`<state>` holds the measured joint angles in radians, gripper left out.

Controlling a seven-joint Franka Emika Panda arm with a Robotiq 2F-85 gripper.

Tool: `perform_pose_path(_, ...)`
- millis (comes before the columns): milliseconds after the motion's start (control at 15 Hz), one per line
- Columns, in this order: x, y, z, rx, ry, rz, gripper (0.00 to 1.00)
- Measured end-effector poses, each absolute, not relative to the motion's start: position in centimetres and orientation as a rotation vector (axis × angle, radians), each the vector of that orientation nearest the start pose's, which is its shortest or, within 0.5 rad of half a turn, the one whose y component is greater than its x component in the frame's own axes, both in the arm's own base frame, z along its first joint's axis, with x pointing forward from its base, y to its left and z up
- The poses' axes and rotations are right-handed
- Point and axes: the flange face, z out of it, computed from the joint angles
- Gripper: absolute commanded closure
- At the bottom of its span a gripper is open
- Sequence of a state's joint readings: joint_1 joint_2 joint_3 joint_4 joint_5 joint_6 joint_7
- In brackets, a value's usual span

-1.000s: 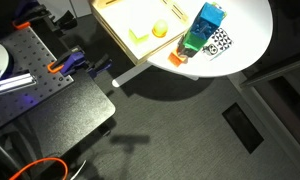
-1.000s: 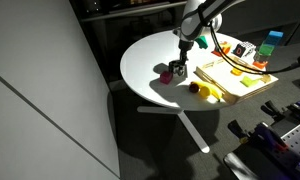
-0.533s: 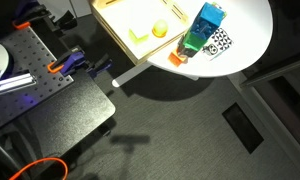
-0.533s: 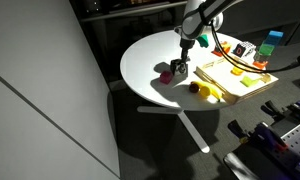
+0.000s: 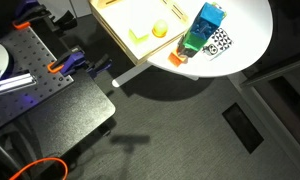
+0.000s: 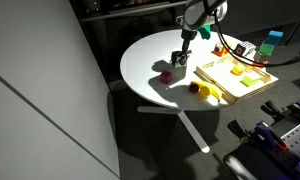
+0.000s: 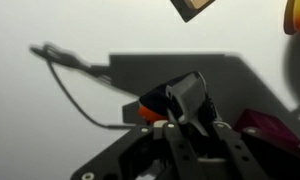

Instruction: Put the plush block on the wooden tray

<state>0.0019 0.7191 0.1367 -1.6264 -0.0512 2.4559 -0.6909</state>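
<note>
The tray's bottom is empty along the tray's edge by the small yellow pieces, so my gripper will rise over the tray's rim and release the plush block [image 7: 178, 98] inside, there.
In an exterior view my gripper [image 6: 179, 60] hangs above the round white table, left of the pale wooden tray [image 6: 252, 90]. In the wrist view the gripper [image 7: 185, 108] is shut on the plush block [image 7: 178, 98], a dark soft cube with grey and orange faces, held off the tabletop. The tray's near corner also shows in an exterior view [image 5: 118, 38], where the gripper is out of view. The tray holds a yellow ball [image 5: 160, 30] and a yellow-green piece [image 5: 139, 36].
A maroon object [image 6: 166, 73] sits on the table just below and left of the gripper and shows in the wrist view [image 7: 268, 126]. Small yellow and red pieces [image 6: 200, 90] lie by the tray's near edge. A blue-green box [image 5: 205, 28] and a checkered card [image 5: 221, 42] stand near the table rim.
The gripper has risen from the tabletop beside the maroon object, carrying the plush block upward. The maroon object and the tray have not moved.
</note>
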Motion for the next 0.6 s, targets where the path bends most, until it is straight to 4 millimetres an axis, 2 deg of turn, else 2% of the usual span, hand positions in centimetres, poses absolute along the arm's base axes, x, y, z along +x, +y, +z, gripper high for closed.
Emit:
perform_pose_path(267, 69.2, 8.0, 24.3, -2.872, -1.216, -0.163, 0.93)
perform_pose_path(600, 67.1, 6.4, 27.6, -2.888, -1.181, -0.073, 0.93)
